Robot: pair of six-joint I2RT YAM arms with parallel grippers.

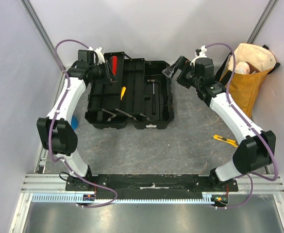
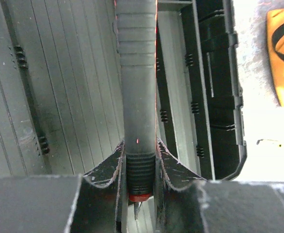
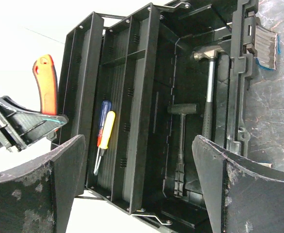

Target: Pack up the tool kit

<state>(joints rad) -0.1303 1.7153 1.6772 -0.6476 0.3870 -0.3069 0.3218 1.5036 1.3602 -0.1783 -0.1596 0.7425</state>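
Note:
I will next lower my left gripper into the tray beneath it, bringing the red-and-black-handled tool (image 2: 138,73) onto the tray's ribbed bottom, as that part is empty.
The black toolbox (image 1: 95,103) lies open in the middle of the table, its trays spread to the left. Its base holds a hammer (image 3: 209,82) and a black mallet (image 3: 182,131). A yellow screwdriver (image 3: 106,130) and a blue one (image 3: 103,108) lie in a tray. My left gripper (image 1: 110,73) hangs over the back left tray, shut on a red-and-black-handled tool (image 2: 138,73); I cannot tell which kind. My right gripper (image 1: 173,72) is open and empty beside the box's back right corner. The yellow knife (image 1: 225,141) lies on the table to the right.
A mustard tote bag (image 1: 248,73) stands at the back right, close behind the right arm. A small blue cup (image 1: 74,121) shows partly behind the left arm, left of the box. A grey latch (image 3: 265,46) sticks out from the box's side. Walls close in both sides.

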